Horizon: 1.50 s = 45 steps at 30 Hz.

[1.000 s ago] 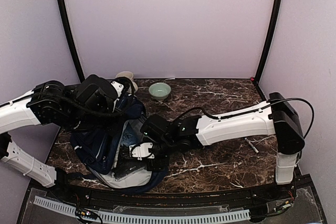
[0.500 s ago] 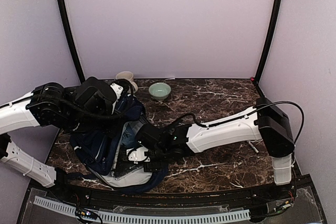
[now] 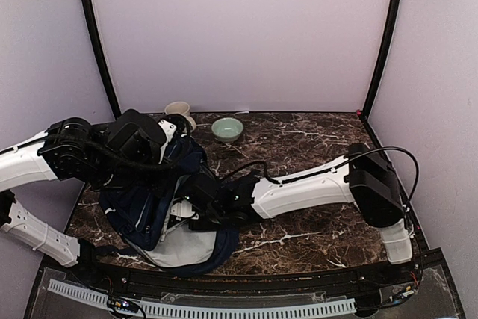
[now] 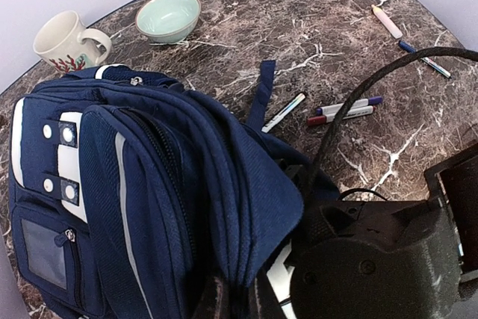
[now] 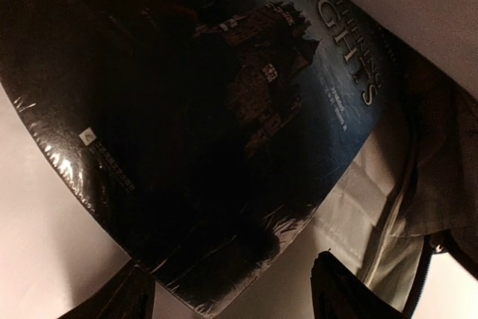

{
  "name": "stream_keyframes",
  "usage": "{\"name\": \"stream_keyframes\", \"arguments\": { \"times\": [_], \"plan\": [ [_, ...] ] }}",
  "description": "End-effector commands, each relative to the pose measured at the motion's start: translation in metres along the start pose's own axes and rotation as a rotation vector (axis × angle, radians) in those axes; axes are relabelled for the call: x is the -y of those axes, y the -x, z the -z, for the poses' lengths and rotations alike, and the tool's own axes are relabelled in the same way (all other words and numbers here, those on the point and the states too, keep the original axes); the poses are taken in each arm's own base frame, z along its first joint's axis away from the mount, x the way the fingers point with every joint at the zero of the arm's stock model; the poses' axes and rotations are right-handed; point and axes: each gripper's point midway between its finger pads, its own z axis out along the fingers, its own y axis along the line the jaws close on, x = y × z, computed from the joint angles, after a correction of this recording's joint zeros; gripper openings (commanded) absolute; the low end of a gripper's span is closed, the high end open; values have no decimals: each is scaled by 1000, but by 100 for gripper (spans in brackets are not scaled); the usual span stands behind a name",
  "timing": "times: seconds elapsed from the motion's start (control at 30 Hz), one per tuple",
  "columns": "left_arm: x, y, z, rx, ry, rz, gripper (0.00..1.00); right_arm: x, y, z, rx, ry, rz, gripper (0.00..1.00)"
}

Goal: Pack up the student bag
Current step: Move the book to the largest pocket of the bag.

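I should carry the bag's held fold with my left gripper to the right in the top view and down over the bag's light-lined opening [image 3: 196, 242] and let it go there, since the book is inside.
The student bag [image 3: 149, 203], navy with white patches, lies at the table's left front with its light-lined mouth toward the near edge. In the left wrist view the bag [image 4: 142, 155] fills the left and lower part of the frame. My left gripper [image 4: 237, 300] is shut on a fold of its navy fabric and holds the flap up. My right gripper [image 5: 233, 267] is deep inside the bag, hidden in the top view. Its dark fingers [image 5: 340, 289] stand wide apart, open. A shrink-wrapped dark book [image 5: 202, 110] lies on the pale lining just ahead of them, with its near corner between them.
A cream mug [image 3: 178, 109] and a pale green bowl [image 3: 227, 129] stand at the back behind the bag. Pens [image 4: 343, 110] lie on the marble right of the bag, with more pens [image 4: 388, 22] farther right. A loose bag strap [image 4: 261, 91] trails on the table.
My right arm has pushed further left into the bag's mouth. The book and the gripper, seen at the opening before, are now hidden inside. The left arm has barely moved.
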Motion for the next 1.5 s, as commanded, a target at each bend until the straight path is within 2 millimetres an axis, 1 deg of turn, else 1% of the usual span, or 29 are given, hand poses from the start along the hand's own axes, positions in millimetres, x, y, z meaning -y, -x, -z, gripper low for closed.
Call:
{"name": "stream_keyframes", "arguments": {
  "times": [0.0, 0.07, 0.1, 0.3, 0.6, 0.67, 0.8, 0.87, 0.93, 1.0, 1.2, 1.3, 1.47],
  "plan": [
    [1, 8, 8, 46, -26, 29, 0, 39, 33, -4, 99, -153, -78, 71],
    [2, 8, 9, 46, -31, 31, 0, 43, 40, -6, 133, -176, -96, 71],
    [1, 8, 9, 46, -31, 31, 0, 54, 36, -7, 107, -237, -94, 71],
    [4, 8, 7, 44, -35, 28, 0, 68, 35, -19, 83, -333, -76, 71],
    [7, 7, 3, 38, -39, 27, 0, 76, 30, -40, 69, -359, -85, 69],
    [8, 7, 2, 38, -39, 26, 0, 76, 29, -44, 61, -355, -82, 69],
    [7, 7, 2, 37, -36, 23, 0, 73, 24, -43, 33, -336, -66, 69],
    [6, 7, 2, 39, -32, 26, 0, 73, 21, -36, 18, -325, -57, 69],
    [5, 8, 3, 42, -30, 27, 0, 68, 14, -31, -5, -306, -40, 69],
    [4, 8, 3, 44, -27, 27, 0, 62, 7, -22, -29, -283, -20, 69],
    [1, 4, -1, 38, -2, 11, 0, 46, -14, 17, -56, -240, 23, 69],
    [1, -1, -9, 23, 22, -7, 0, 42, -28, 35, -96, -208, 51, 69],
    [7, -6, -22, 0, 28, -29, 0, 32, -61, 63, -174, -153, 98, 69]
  ]
}}
